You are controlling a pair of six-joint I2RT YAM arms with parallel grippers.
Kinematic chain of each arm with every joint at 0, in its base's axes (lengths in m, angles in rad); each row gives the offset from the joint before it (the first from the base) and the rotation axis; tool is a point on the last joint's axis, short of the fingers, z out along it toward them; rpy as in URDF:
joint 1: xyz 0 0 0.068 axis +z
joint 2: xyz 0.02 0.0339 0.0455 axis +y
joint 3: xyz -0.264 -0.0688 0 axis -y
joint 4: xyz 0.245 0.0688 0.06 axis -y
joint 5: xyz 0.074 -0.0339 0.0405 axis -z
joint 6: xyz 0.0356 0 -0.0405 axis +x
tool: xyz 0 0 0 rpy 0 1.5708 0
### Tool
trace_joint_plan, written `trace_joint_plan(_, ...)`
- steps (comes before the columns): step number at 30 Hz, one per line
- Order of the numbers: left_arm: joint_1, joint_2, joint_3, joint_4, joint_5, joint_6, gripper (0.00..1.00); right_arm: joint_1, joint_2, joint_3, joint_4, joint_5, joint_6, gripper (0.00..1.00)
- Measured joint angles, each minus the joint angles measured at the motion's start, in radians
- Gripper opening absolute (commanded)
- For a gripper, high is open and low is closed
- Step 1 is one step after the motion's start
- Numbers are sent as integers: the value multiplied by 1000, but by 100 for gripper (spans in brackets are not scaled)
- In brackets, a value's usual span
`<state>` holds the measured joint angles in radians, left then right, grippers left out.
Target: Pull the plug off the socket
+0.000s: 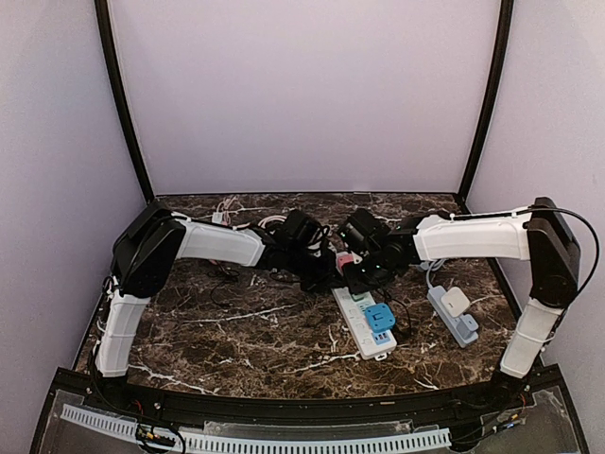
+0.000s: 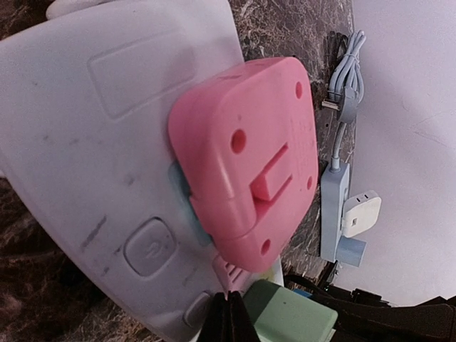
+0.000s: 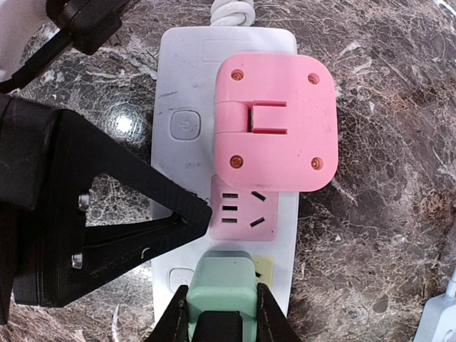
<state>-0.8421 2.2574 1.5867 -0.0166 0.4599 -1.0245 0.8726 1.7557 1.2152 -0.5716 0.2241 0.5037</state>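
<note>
Clear marble lies left of my right gripper in the top view, so next my right gripper will lift the green plug [image 3: 226, 281], swing it there and lower to release.
A white power strip [image 3: 182, 85] lies on the marble table, also seen in the top view [image 1: 356, 333]. A pink plug [image 3: 274, 121] sits in its far socket, and below it is a bare pink socket [image 3: 241, 214]. A green plug [image 3: 226, 281] sits in the following socket. My right gripper [image 3: 222, 313] is shut on the green plug, one finger on each side. My left gripper [image 2: 228, 319] is shut and empty, its tips pressed on the strip's face beside the pink socket; it also shows in the right wrist view [image 3: 199, 212]. The pink plug [image 2: 249, 160] fills the left wrist view.
A blue plug [image 1: 380, 317] sits in the near end of the white strip. A grey-blue power strip [image 1: 452, 320] with a white adapter [image 1: 457, 302] lies to the right, its cable [image 2: 348, 71] running to the back. Loose cables lie at the back left.
</note>
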Motion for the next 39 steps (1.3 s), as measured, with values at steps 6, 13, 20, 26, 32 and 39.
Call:
trace_joint_plan(6,-1,0,5,-13,-3,18,0,0,0,12,-18,2,0,1)
trace_joint_plan(13,-2,4,18,-34,-7,28,0,5,-57,32,-40,24,-1,0)
trace_joint_plan(20,-2,11,42,-56,-3,41,0,5,-97,58,-63,46,-6,0)
trace_joint_plan(26,-3,19,68,-71,18,50,0,4,-134,118,-127,67,-32,0)
trace_joint_plan(32,8,-35,55,-79,2,55,0,3,-165,240,-155,58,-70,0)
trace_joint_plan(39,114,-368,-126,-92,-129,66,0,20,-161,309,-129,-71,-97,0)
